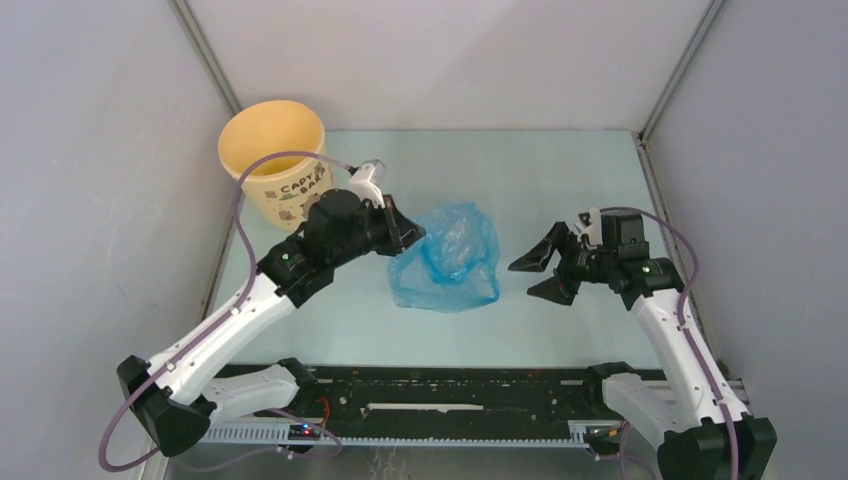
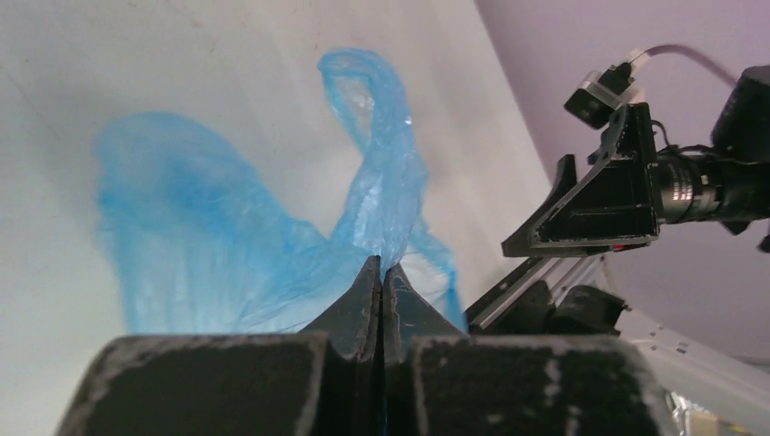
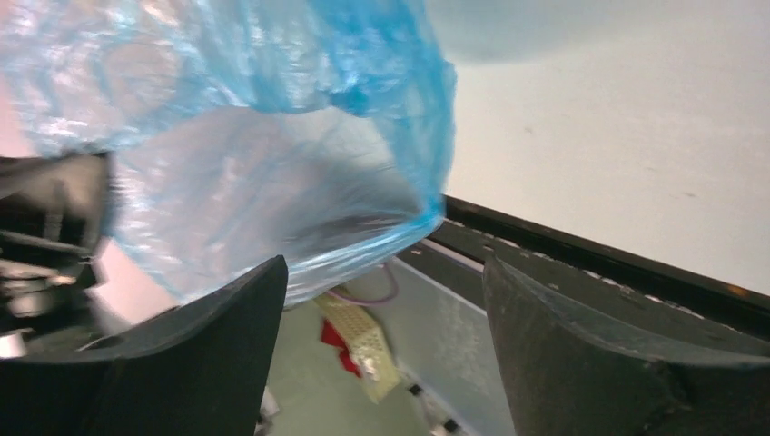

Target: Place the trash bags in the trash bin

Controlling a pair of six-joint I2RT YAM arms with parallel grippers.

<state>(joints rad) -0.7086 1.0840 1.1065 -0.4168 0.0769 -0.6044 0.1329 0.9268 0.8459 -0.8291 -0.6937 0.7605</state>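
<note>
Next, my right gripper will bring its open fingers to the left in the top view around the bag's loose near corner [image 1: 494,295] [image 3: 432,216], which hangs there.
A thin blue trash bag [image 1: 447,258] hangs crumpled over the middle of the table. My left gripper [image 1: 408,232] is shut on its left edge; in the left wrist view the closed jaws [image 2: 380,271] pinch a fold of the blue film [image 2: 254,245]. The tan-yellow trash bin [image 1: 275,158] with dark print stands upright at the back left, behind the left arm. My right gripper [image 1: 536,272] is open and empty, just right of the bag and pointing at it. In the right wrist view its gripper [image 3: 386,272] faces the bag's open mouth [image 3: 263,173].
Grey enclosure walls stand on the left, back and right. A black rail [image 1: 450,390] with the arm bases runs along the near edge. The right gripper also shows in the left wrist view [image 2: 599,204].
</note>
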